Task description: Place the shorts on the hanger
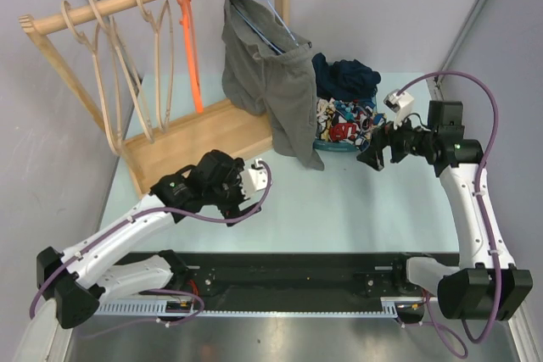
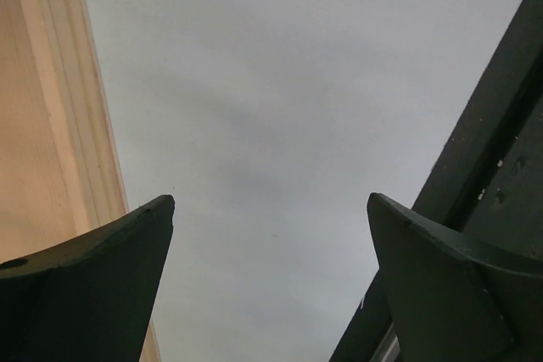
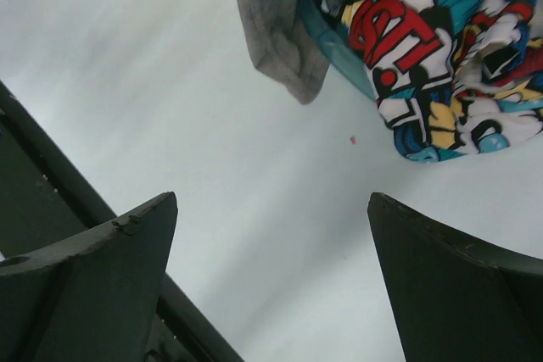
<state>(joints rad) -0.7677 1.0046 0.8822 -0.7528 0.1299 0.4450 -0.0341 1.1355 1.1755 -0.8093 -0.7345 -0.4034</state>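
Observation:
My right gripper should next travel away from my base over the patterned clothes, and then onto a fold midway across the navy shorts [image 1: 344, 76].
The dark navy shorts [image 1: 344, 76] lie bunched on top of a pile of clothes at the back right. The orange hanger [image 1: 188, 40] hangs on the wooden rail [image 1: 110, 6], right of the pale wooden hangers. My right gripper [image 1: 371, 152] is open and empty, well above the table just right of the pile; in the right wrist view [image 3: 271, 197] its jaws are wide apart over bare table. My left gripper [image 1: 236, 206] is open and empty, near the rack's front edge; in the left wrist view [image 2: 270, 201] nothing is between its jaws.
Grey shorts [image 1: 273, 91] hang on a blue wire hanger [image 1: 273, 27]; their hem shows in the right wrist view [image 3: 271, 14]. Colourful patterned clothes [image 3: 433, 48] fill a teal basket [image 3: 327, 48]. Pale wooden hangers [image 1: 102, 65] hang left. The rack's wooden base [image 1: 195, 137] and a black rail [image 1: 297, 273] bound the table.

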